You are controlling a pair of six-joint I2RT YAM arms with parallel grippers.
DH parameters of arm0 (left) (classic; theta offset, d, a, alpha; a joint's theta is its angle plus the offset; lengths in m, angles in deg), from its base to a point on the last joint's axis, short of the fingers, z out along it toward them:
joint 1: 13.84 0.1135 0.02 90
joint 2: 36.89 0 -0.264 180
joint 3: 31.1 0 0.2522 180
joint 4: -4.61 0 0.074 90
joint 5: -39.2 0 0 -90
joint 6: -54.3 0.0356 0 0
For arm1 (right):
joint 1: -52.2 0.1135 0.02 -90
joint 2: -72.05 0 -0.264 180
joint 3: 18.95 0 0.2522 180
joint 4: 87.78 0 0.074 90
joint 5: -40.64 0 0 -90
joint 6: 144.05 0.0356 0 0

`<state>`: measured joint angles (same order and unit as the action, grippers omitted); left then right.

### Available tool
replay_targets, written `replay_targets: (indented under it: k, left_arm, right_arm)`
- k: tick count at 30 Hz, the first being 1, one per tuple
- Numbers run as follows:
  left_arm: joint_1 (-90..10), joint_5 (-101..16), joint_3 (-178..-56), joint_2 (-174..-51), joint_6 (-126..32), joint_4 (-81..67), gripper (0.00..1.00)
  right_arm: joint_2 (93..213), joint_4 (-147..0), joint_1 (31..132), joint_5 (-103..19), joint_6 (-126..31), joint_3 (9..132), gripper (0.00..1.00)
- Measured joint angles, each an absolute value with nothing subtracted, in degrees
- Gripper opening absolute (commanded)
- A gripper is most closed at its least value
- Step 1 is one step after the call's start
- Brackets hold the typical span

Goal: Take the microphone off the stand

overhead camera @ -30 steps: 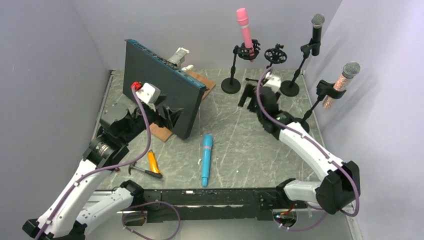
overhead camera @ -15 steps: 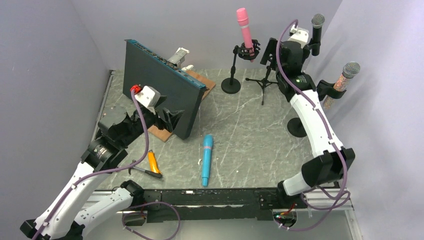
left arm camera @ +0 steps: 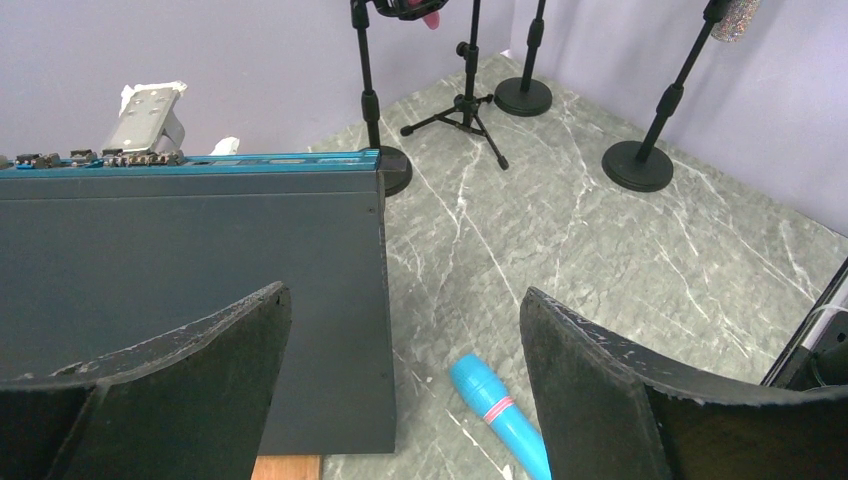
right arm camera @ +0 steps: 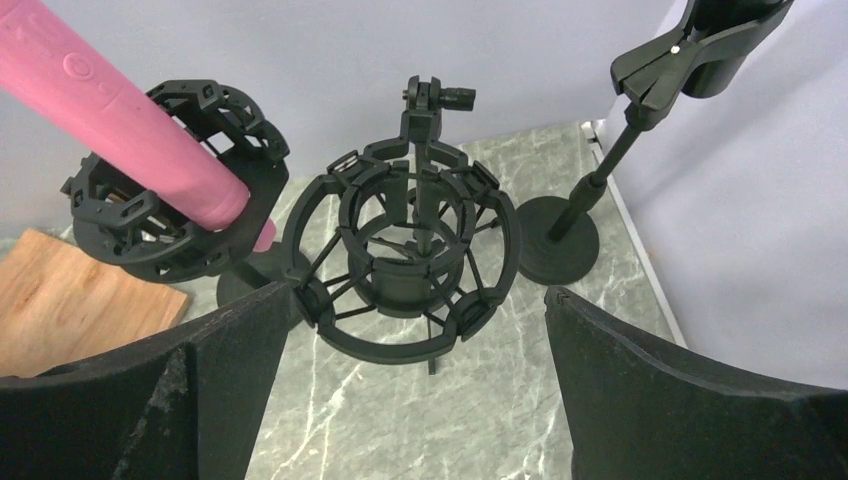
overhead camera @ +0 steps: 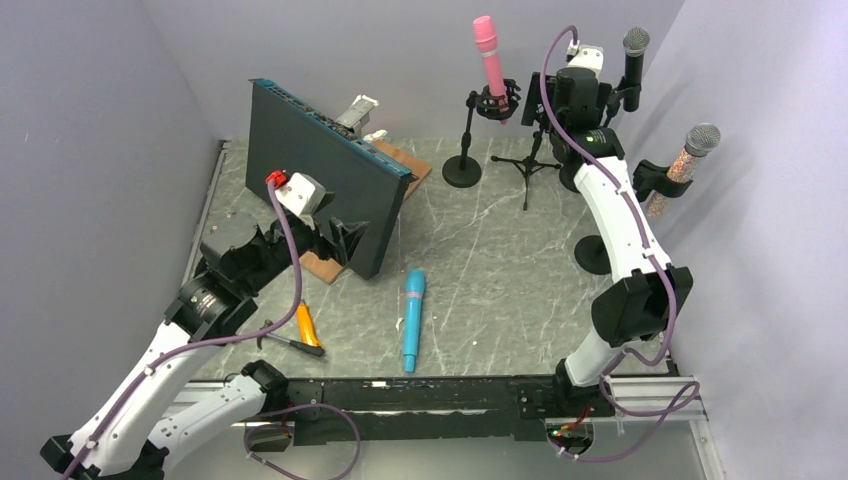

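Next, my right gripper lowers its fingers beside the empty shock mount's ring (right arm camera: 480, 303) and tilts them level to close on its rim, since the ring lies flat below.
A pink microphone (overhead camera: 490, 55) stands in a black shock mount (overhead camera: 497, 102) on a round-base stand at the back; it also shows in the right wrist view (right arm camera: 120, 110). Beside it an empty shock mount (right arm camera: 415, 255) sits on a tripod stand (overhead camera: 528, 165). My right gripper (overhead camera: 535, 108) is open, raised, with the empty mount just ahead of its fingers (right arm camera: 418, 300). A black microphone (overhead camera: 634, 60) and a glitter microphone (overhead camera: 685, 165) sit in clip stands on the right. A blue microphone (overhead camera: 412, 318) lies on the table. My left gripper (overhead camera: 340, 235) is open and empty (left arm camera: 405, 295).
A tall black panel (overhead camera: 330, 175) stands upright at the left, on a wooden board (overhead camera: 325, 265). An orange-handled tool (overhead camera: 308, 325) and a small hammer (overhead camera: 285, 342) lie near the front left. A round stand base (overhead camera: 597, 255) sits beside my right arm. Walls close in on three sides.
My right arm has swung from low over the table's middle up and back to the stands, and now sits at the empty shock mount. The left arm has barely moved.
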<state>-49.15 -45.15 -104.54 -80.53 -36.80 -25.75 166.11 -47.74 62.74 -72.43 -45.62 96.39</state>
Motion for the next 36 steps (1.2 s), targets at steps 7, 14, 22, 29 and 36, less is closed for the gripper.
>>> replay_targets:
  k: [7, 14, 22, 29, 36]
  left_arm:
    - [-49.15, -45.12, -104.52, -81.34, -36.78, -25.73, 0.88]
    - [-49.37, -45.12, -104.28, -81.62, -36.78, -25.75, 0.88]
    - [-49.61, -45.10, -104.21, -81.73, -36.78, -25.73, 0.88]
    - [-49.72, -45.10, -104.21, -81.73, -36.78, -25.73, 0.88]
    - [-49.85, -45.10, -104.21, -81.73, -36.78, -25.75, 0.88]
  right_arm:
    - [165.65, -47.67, 61.00, -69.58, -44.02, 95.52, 1.00]
    - [163.09, -48.42, 54.88, -60.86, -38.17, 92.33, 1.00]
    - [160.40, -51.85, 48.98, -51.60, -26.32, 87.02, 1.00]
    - [159.44, -57.92, 43.93, -43.62, -9.88, 80.70, 1.00]
    - [159.44, -63.98, 43.18, -39.97, 2.62, 77.05, 0.96]
